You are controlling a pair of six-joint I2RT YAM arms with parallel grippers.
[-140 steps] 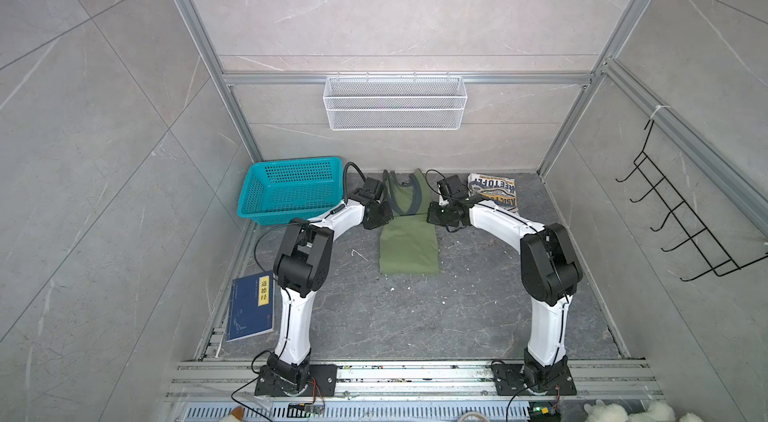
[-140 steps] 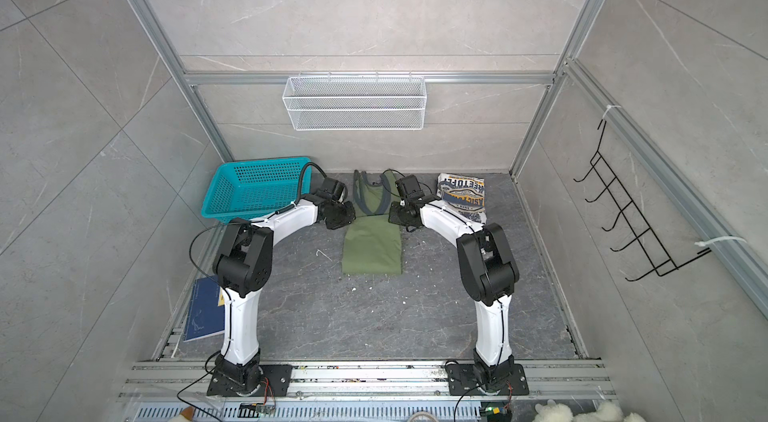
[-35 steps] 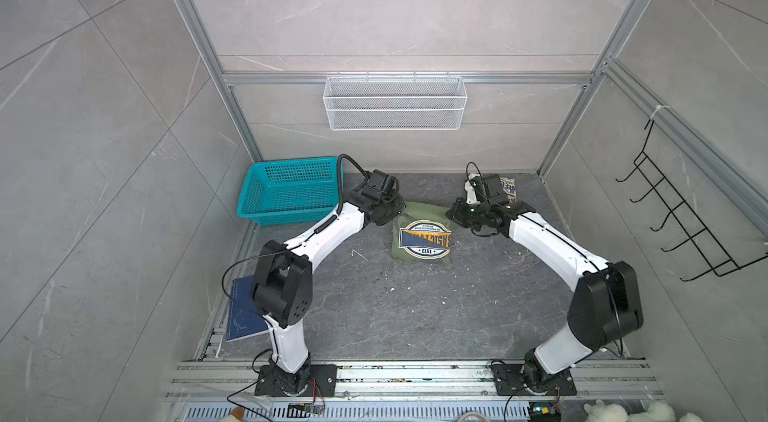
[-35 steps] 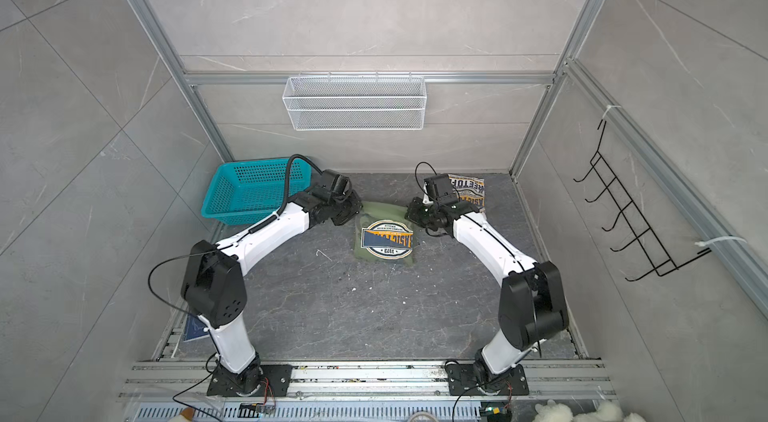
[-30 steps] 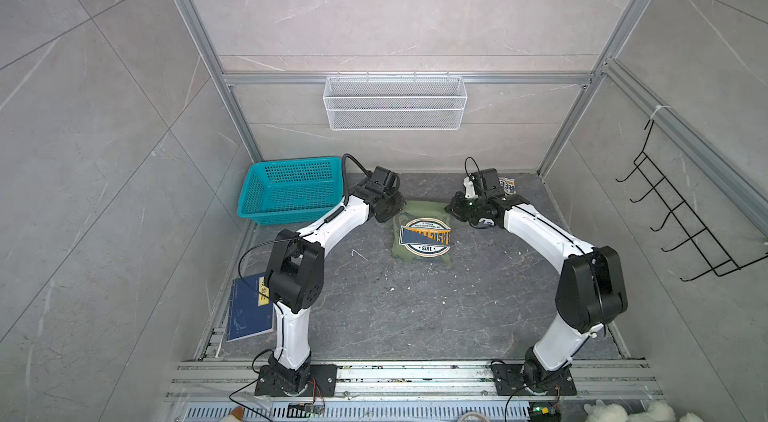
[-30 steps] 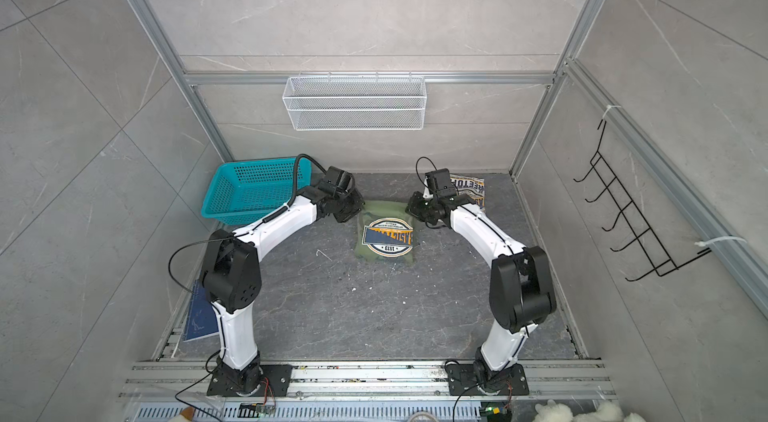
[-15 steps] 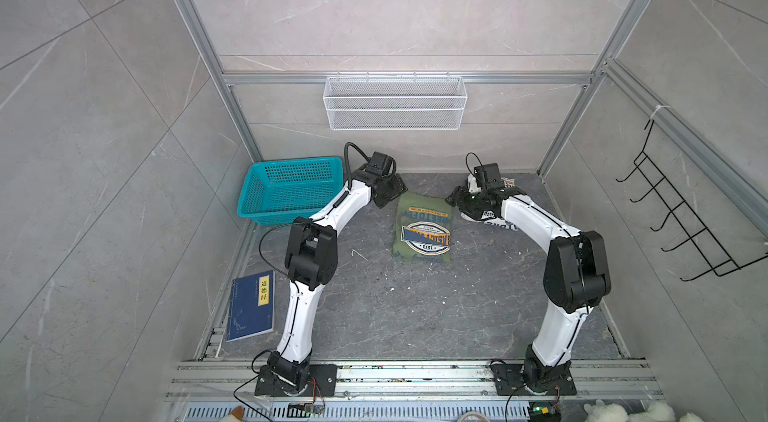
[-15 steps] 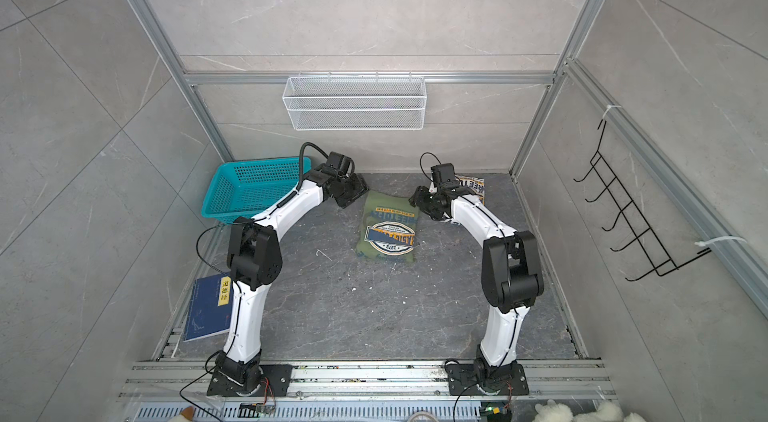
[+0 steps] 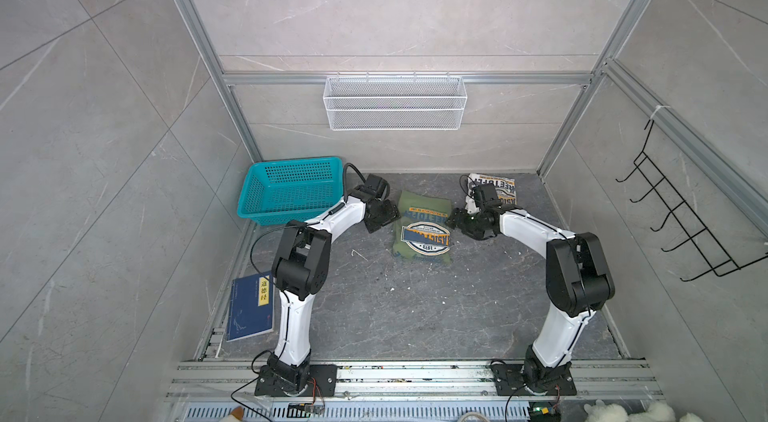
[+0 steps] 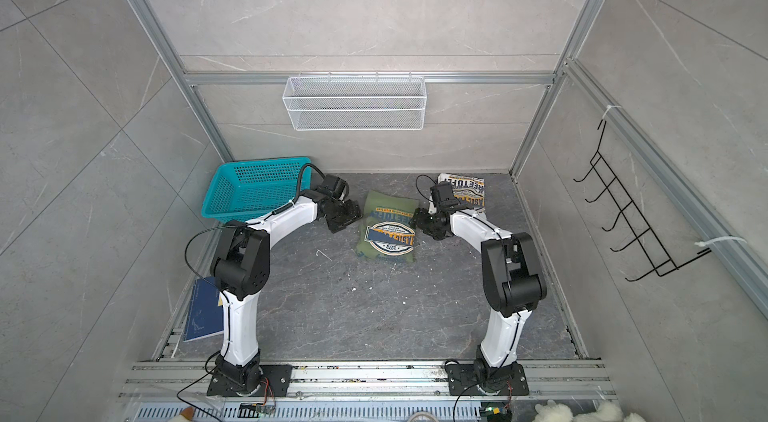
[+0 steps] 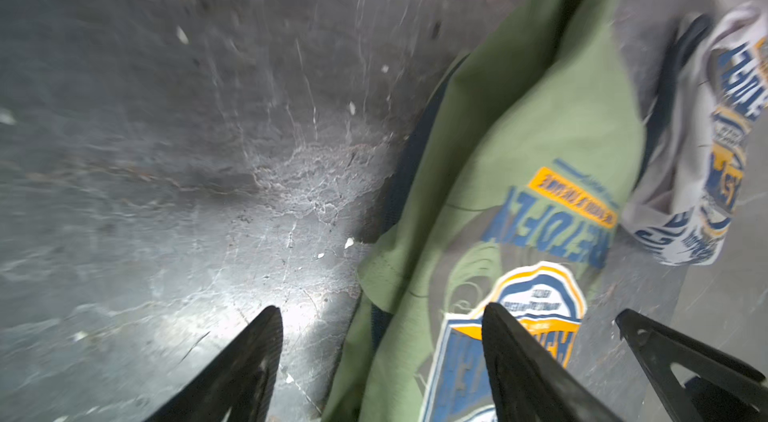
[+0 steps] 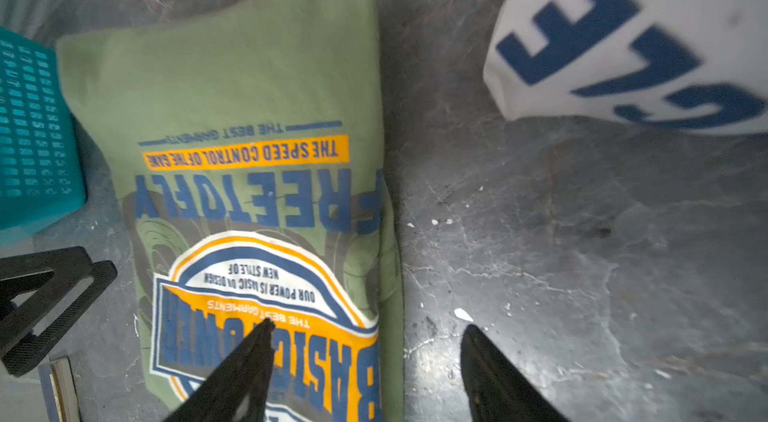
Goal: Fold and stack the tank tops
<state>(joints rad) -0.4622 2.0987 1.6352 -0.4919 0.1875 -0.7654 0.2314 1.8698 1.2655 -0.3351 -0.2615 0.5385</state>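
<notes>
The green top's edge facing the basket [image 11: 374,364] is already between the open fingers of my left gripper. I should lower that gripper onto the edge next and close there.
The olive green tank top [image 9: 424,229] [image 10: 388,231] lies folded on the dark floor with its round navy-yellow badge facing up. The white tank top [image 9: 496,189] [image 10: 467,191] lies folded behind it, to the right. My left gripper [image 9: 384,217] [image 11: 380,310] is open at the green top's left edge, one finger over the floor and one over the badge. My right gripper [image 9: 459,221] [image 12: 366,325] is open at its right edge, straddling the fold. Neither holds cloth. The wrist views show the green top [image 11: 519,150] [image 12: 249,79] and the white top [image 11: 706,141] [image 12: 623,25].
A teal basket [image 9: 291,189] stands at the back left, close behind my left arm. A dark blue book [image 9: 250,305] lies by the left wall. A white wire shelf [image 9: 395,108] hangs on the back wall and a black hook rack [image 9: 685,229] on the right wall.
Both grippers have gone from shut to open and let go of the green top. It now lies folded, in about the same spot, with the arms at its sides.
</notes>
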